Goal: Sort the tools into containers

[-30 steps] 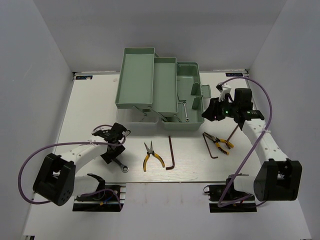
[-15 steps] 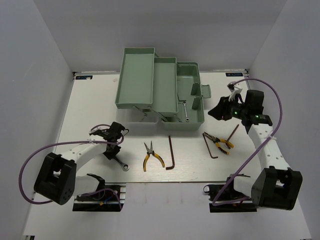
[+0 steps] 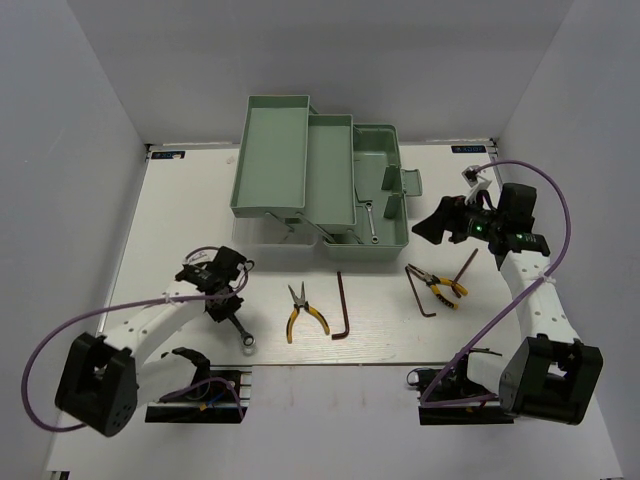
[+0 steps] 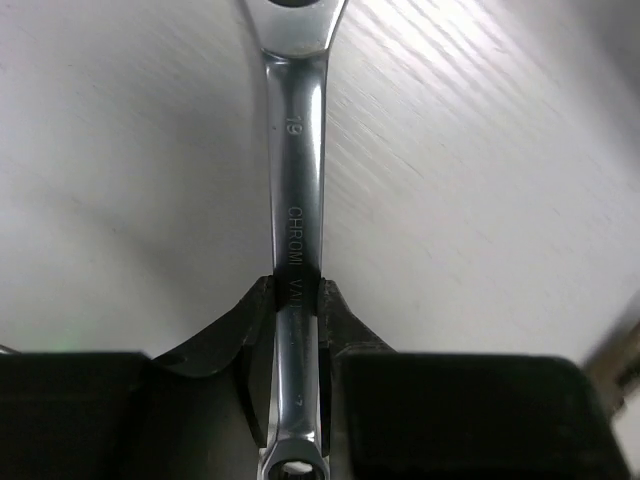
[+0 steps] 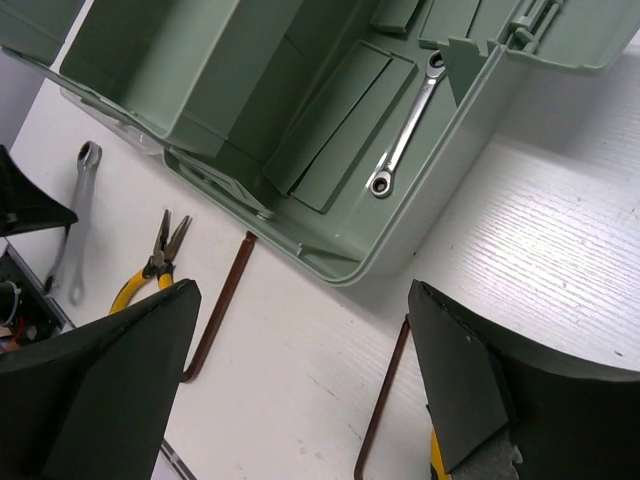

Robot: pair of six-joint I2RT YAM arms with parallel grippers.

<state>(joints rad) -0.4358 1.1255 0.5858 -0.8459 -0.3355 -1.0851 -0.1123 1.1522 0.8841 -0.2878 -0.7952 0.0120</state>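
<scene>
Another wrench is already in the toolbox's bottom bin [image 3: 365, 212], so my left gripper will next lift the wrench outward and to the right in the top view and let go of it there.
My left gripper [image 4: 297, 300] is shut on the shank of a silver wrench [image 4: 298, 170], low over the white table at the front left [image 3: 240, 335]. A second silver wrench [image 5: 405, 135] lies in the bottom bin of the mint-green toolbox [image 3: 300, 170]. My right gripper [image 5: 300, 290] stands wide open and holds nothing, hovering to the right of the toolbox [image 3: 432, 228]. Yellow-handled pliers [image 3: 305, 312] and a brown hex key [image 3: 341, 305] lie in front of the toolbox. Another pair of pliers [image 3: 442, 286] lies on a second hex key [image 3: 420, 290].
The toolbox trays [image 3: 272, 150] are fanned out to the back left, and its lid [image 3: 410, 184] hangs open at the right. A thin brown rod [image 3: 466, 266] lies below the right gripper. White walls close in the table on three sides.
My left gripper has closed on the wrench and risen slightly. My right gripper has moved right, away from the toolbox bin, and opened wide.
</scene>
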